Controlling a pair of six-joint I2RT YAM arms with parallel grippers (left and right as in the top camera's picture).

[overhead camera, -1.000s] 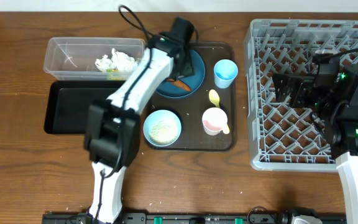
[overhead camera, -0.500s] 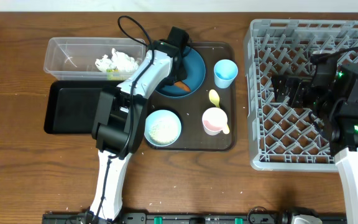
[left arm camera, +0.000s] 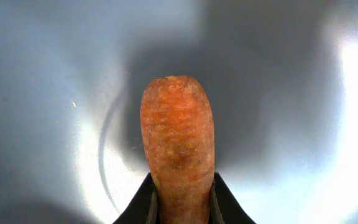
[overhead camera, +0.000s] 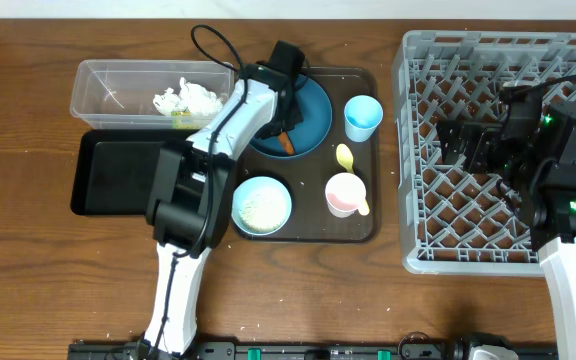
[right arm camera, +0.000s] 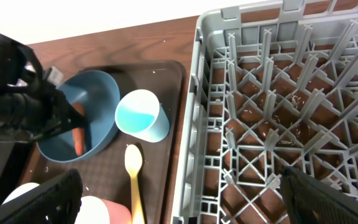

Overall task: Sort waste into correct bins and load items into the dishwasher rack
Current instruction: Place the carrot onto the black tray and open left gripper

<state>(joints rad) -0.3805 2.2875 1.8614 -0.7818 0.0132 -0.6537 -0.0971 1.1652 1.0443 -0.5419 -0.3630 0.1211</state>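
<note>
My left gripper needs to go up from the plate (overhead camera: 313,110), swing to the left in the overhead view, go down and let go of the carrot inside the black tray (overhead camera: 128,180), because the tray is empty.
An orange carrot stick (overhead camera: 287,141) (left arm camera: 178,143) lies in the dark blue plate (overhead camera: 313,110) (left arm camera: 42,74) on the serving tray. My left gripper (overhead camera: 284,125) (left arm camera: 180,208) reaches down into the plate, and both fingers press the carrot's sides. My right gripper (overhead camera: 453,143) (right arm camera: 179,211) hangs open over the left part of the grey dishwasher rack (overhead camera: 405,200) (right arm camera: 194,124), holding nothing. The right wrist view shows the carrot (right arm camera: 78,140) in the plate (right arm camera: 101,93) under the left arm.
The brown serving tray (overhead camera: 368,225) also carries a light blue cup (overhead camera: 362,117), a yellow spoon (overhead camera: 346,158), a pink cup (overhead camera: 343,194) and a white bowl (overhead camera: 261,204). The clear tub (overhead camera: 108,85) holds napkins (overhead camera: 186,99). A black tray (overhead camera: 118,175) lies in front of it.
My left gripper's jaws have closed onto the carrot stick, which now points along the fingers. The left arm settled over the plate. The right arm has not moved.
</note>
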